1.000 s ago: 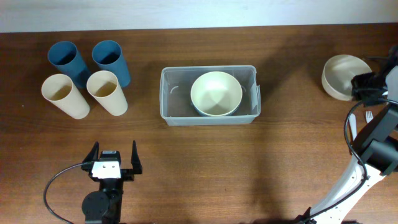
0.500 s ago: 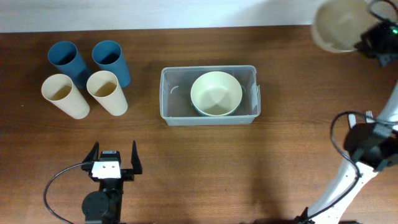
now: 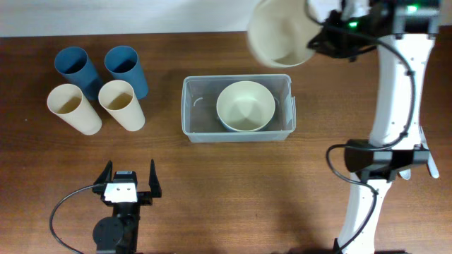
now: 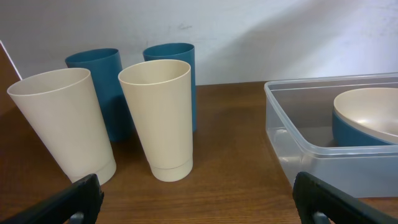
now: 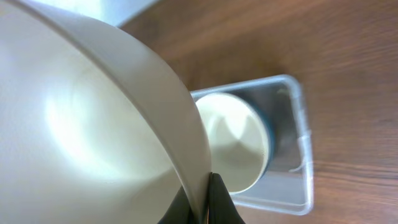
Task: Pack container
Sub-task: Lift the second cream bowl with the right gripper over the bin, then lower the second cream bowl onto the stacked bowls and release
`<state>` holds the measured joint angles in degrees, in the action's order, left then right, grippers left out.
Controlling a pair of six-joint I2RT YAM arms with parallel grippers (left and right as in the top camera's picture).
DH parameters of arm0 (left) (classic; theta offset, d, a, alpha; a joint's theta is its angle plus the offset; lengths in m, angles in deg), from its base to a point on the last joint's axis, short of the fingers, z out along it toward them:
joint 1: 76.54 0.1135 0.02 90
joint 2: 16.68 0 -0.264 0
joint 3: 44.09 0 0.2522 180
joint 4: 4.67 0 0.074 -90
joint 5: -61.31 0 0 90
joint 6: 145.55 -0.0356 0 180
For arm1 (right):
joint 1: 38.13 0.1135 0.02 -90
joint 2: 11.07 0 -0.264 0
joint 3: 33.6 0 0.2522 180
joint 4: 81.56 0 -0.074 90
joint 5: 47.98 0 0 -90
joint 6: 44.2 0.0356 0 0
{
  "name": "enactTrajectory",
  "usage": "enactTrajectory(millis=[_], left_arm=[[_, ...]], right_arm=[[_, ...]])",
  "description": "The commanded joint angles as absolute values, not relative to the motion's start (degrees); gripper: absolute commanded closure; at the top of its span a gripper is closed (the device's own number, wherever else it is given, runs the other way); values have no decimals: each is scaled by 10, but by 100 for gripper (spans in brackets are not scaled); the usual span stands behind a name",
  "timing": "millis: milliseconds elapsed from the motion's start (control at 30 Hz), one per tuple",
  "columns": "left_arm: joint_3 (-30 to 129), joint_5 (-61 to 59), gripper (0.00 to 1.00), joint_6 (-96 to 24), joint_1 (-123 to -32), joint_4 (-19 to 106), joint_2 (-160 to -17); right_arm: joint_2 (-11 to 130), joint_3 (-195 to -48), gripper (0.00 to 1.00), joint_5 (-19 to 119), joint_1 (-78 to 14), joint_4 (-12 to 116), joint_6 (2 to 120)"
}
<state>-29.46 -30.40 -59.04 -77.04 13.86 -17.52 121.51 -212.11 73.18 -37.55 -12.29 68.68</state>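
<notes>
My right gripper should move down and across and let go of its bowl inside the container's cream bowl (image 5: 233, 144), because that one is below and to my gripper's left in the overhead view.
The clear plastic container (image 3: 188, 106) sits mid-table with one cream bowl (image 3: 245, 106) inside it. High above its far right corner, my right gripper (image 3: 316, 39) is shut on the rim of a second cream bowl (image 3: 279, 32). In the right wrist view that held bowl (image 5: 81, 118) fills the left side, its rim pinched by my right gripper (image 5: 206, 202), with the container (image 5: 298, 155) and its bowl (image 5: 239, 146) below. My left gripper (image 3: 129, 185) rests open near the front edge; in its wrist view the left gripper (image 4: 199, 202) faces the cups and the container (image 4: 292, 149).
Two blue cups (image 3: 76, 69) (image 3: 127, 69) and two cream cups (image 3: 73, 108) (image 3: 121, 104) stand at the left rear of the table. A white utensil (image 3: 431, 164) lies at the right edge beside the right arm's base.
My right arm has lifted the second bowl from the far right of the table and carried it left, to above the container's far right corner. The left arm stays still.
</notes>
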Motion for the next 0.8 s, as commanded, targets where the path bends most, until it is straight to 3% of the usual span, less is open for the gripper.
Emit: enactTrajectory(millis=[0, 267, 767], left_arm=[[-298, -298, 0, -597, -771, 139, -171], [-298, -298, 1, -597, -771, 139, -171], [-298, -298, 1, -597, -771, 139, -171]], right_arm=[[1202, -2093, 96, 715, -340, -127, 672], [1202, -1981, 96, 653, -275, -127, 668], [1203, -1825, 96, 587, -273, -106, 636]])
